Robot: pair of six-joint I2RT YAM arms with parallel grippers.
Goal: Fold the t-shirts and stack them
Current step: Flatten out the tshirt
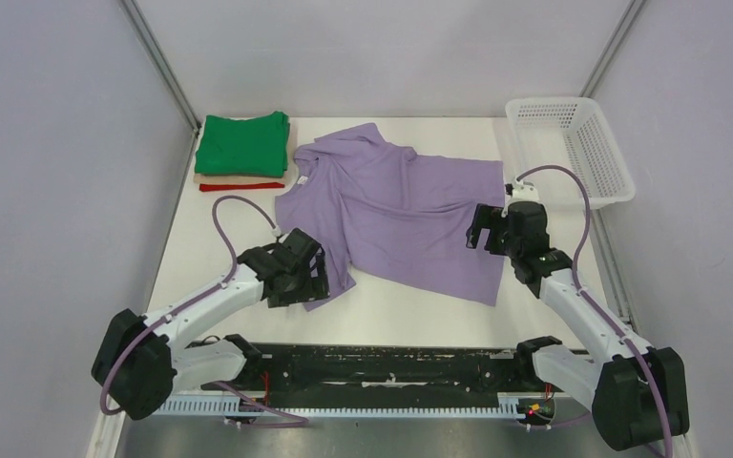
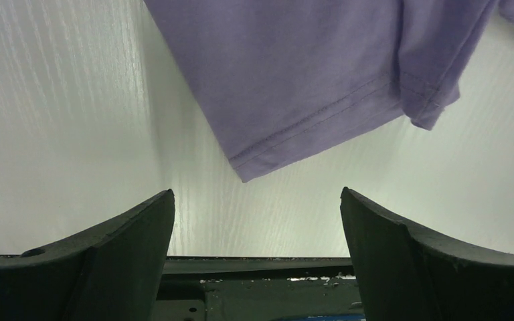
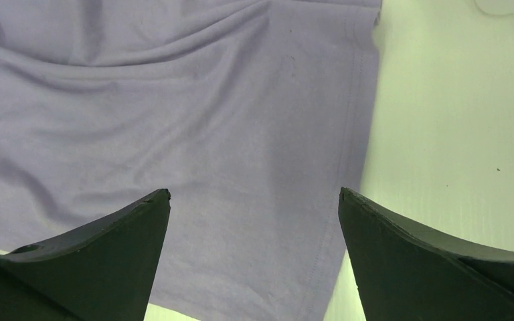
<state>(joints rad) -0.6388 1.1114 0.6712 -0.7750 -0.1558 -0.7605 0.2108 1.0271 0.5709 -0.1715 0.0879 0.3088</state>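
My left gripper lowers onto the hemmed corner of the near sleeve (image 1: 309, 306) (image 2: 244, 171) next and closes there, since that corner lies below, between its open fingers.
A lavender-purple t-shirt (image 1: 401, 205) lies spread and wrinkled on the white table, collar to the left, hem to the right. My left gripper (image 1: 298, 272) is open and empty over its near sleeve, whose hemmed corner (image 2: 294, 93) shows in the left wrist view. My right gripper (image 1: 485, 229) is open and empty above the shirt's hem edge (image 3: 241, 147). A stack of folded t-shirts stands at the back left: green (image 1: 244, 143) on top, tan (image 1: 239, 178) below it, red (image 1: 239, 187) at the bottom.
A white mesh basket (image 1: 573, 143) stands at the back right corner. Grey walls close in left and right. The black arm rail (image 1: 391, 367) runs along the table's near edge (image 2: 254, 287).
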